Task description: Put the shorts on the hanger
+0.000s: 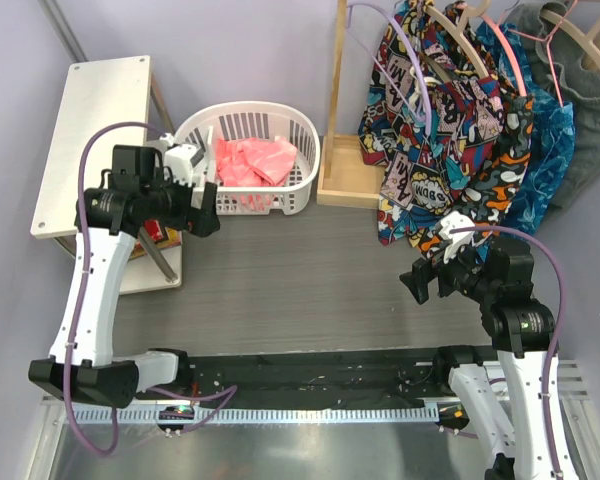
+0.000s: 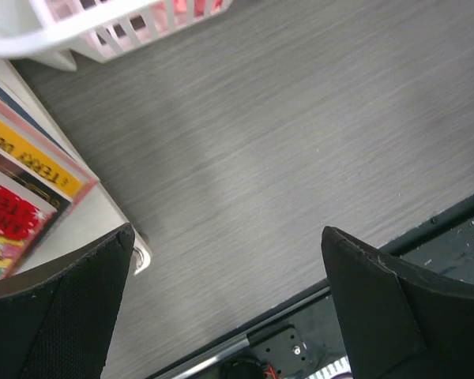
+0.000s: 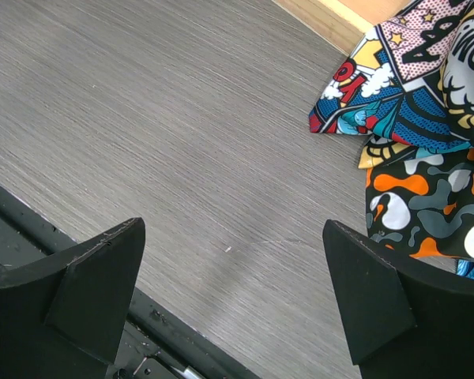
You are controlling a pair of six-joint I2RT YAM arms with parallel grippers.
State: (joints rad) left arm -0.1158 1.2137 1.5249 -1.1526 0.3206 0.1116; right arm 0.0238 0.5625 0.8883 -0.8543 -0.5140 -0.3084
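The coral-pink shorts [image 1: 252, 160] [image 2: 199, 6] lie outward of my left gripper and to its right in the top view. The left gripper moves that way over the basket's rim and down next.
The coral-pink shorts [image 1: 252, 160] lie crumpled inside a white laundry basket [image 1: 302, 150] at the back of the table. The left wrist view catches a sliver of their pink [image 2: 174, 11] through the basket slats. The thin lavender hanger [image 1: 418, 62] hangs on the rack at the back right, in front of comic-print garments. My left gripper [image 1: 205, 208] [image 2: 227, 237] hovers open just in front of the basket's left end, with nothing between its fingers. My right gripper [image 1: 430, 280] [image 3: 233, 229] is open and empty over the bare table, below the hanging clothes.
A white shelf [image 1: 90, 140] with books [image 2: 16, 181] stands at the left. A wooden rack base [image 1: 348, 178] sits right of the basket. Comic-print garments [image 1: 430, 150] [image 3: 411, 87], a blue one [image 1: 545, 150] and a grey one [image 1: 592, 130] hang at the back right.
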